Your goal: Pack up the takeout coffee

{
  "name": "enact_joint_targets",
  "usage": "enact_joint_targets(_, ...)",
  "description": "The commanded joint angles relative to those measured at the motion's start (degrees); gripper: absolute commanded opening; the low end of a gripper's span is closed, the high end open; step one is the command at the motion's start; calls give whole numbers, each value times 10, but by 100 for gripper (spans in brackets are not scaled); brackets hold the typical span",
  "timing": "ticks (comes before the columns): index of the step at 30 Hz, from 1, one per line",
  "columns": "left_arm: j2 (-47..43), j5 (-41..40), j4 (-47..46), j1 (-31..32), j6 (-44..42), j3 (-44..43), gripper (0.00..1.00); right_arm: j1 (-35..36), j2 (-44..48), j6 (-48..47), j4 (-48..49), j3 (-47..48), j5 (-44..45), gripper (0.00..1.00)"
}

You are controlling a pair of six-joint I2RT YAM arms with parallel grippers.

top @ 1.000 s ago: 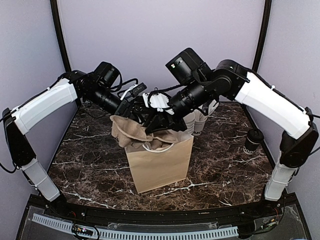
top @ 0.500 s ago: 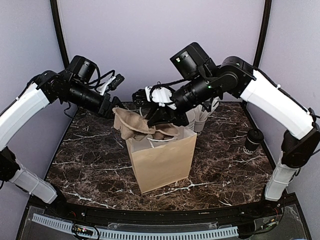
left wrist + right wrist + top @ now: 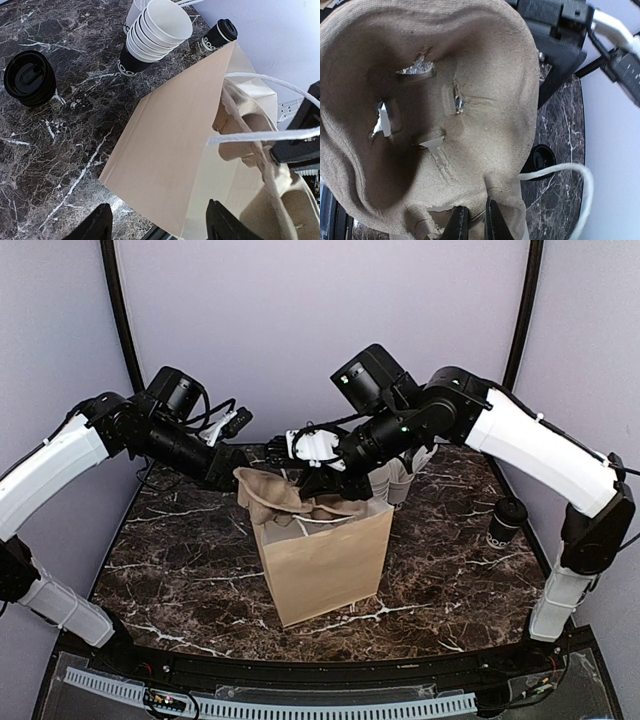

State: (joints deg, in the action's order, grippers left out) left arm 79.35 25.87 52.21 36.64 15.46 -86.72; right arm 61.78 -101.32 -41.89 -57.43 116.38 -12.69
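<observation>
The carrier still sticks out, so my right gripper needs to lower it next into the bag's open top below the gripper and let it go.
The takeout coffee, a small black cup with a black lid, stands on the table at the right, away from both grippers; it also shows in the left wrist view. A brown paper bag stands upright in the middle. A brown pulp cup carrier sticks out of its top and fills the right wrist view. My right gripper is shut on the carrier's edge over the bag. My left gripper is open and empty beside the bag's left top corner.
A stack of lidless white cups and a white cup of straws stand behind the bag. A stack of black lids lies on the marble. The bag's white handles stick up. Purple walls close in the table.
My left gripper, already open, swung out to the left. My right gripper shifted slightly with the carrier, which sits a little lower.
</observation>
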Motion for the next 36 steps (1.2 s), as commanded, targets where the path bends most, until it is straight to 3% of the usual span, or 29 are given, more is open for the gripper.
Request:
enact_joint_targets(1, -21, -21, -1, 2, 5, 8, 67, -12, 17, 8, 29, -28, 39, 3)
enact_joint_targets(15, -16, 27, -35, 12, 61, 35, 67, -7, 46, 5, 47, -85, 120, 4)
enact_joint_targets(28, 2, -71, 54, 41, 93, 0, 67, 17, 55, -21, 47, -121, 218, 4)
enact_joint_targets(36, 14, -55, 45, 37, 79, 1, 66, 48, 67, -42, 59, -147, 310, 3)
